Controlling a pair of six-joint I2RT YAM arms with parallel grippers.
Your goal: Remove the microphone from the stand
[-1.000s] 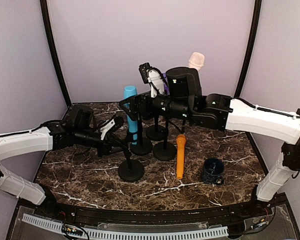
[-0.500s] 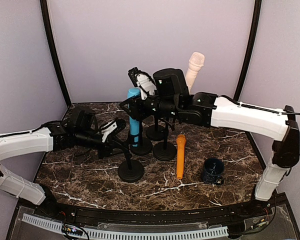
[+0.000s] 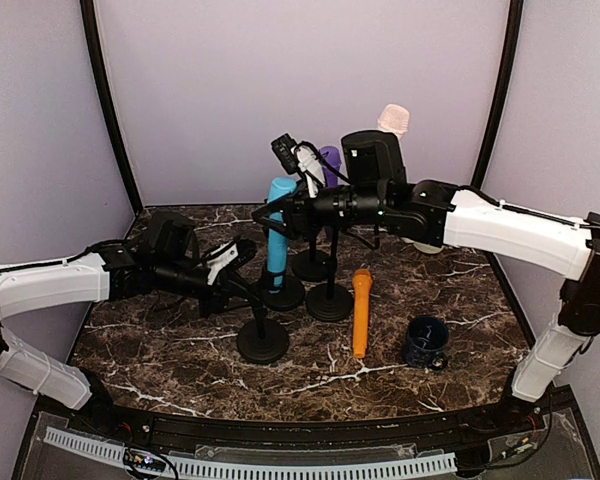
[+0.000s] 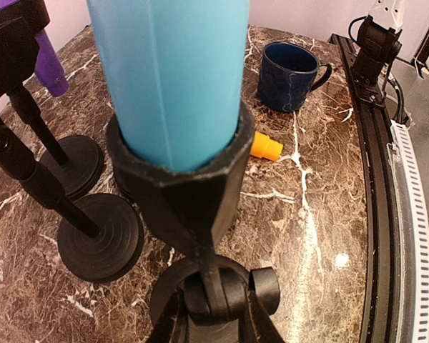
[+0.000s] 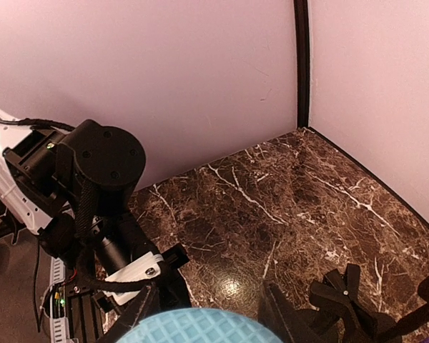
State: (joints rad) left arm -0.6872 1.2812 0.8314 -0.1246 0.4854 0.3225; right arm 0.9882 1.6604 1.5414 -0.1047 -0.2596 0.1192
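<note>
My right gripper draws up from the stand's clip next, crosses over, lowers and releases. Bare marble by the mug lies below it, to the right in the top view.
A light-blue microphone (image 3: 278, 232) leans in the clip of a black stand (image 3: 262, 342) at the table's middle. My right gripper (image 3: 277, 206) is shut on its upper part, near the head. In the right wrist view the mesh head (image 5: 200, 329) fills the bottom edge between the two dark fingers (image 5: 280, 314). My left gripper (image 3: 238, 270) is shut on the stand's joint just under the clip. The left wrist view shows the blue microphone (image 4: 171, 78) seated in the clip (image 4: 193, 182), with my left gripper (image 4: 214, 300) clamped on the joint below.
An orange microphone (image 3: 361, 310) lies on the marble next to a dark blue mug (image 3: 426, 342). More black stands (image 3: 330, 300) crowd behind; one holds a purple microphone (image 3: 330, 158), and a cream microphone (image 3: 392, 120) shows behind my right arm. Purple walls close three sides.
My right gripper has shut on the blue microphone's upper part. Microphone head and right arm have shifted a little to the right. The left arm has stayed on the stand.
</note>
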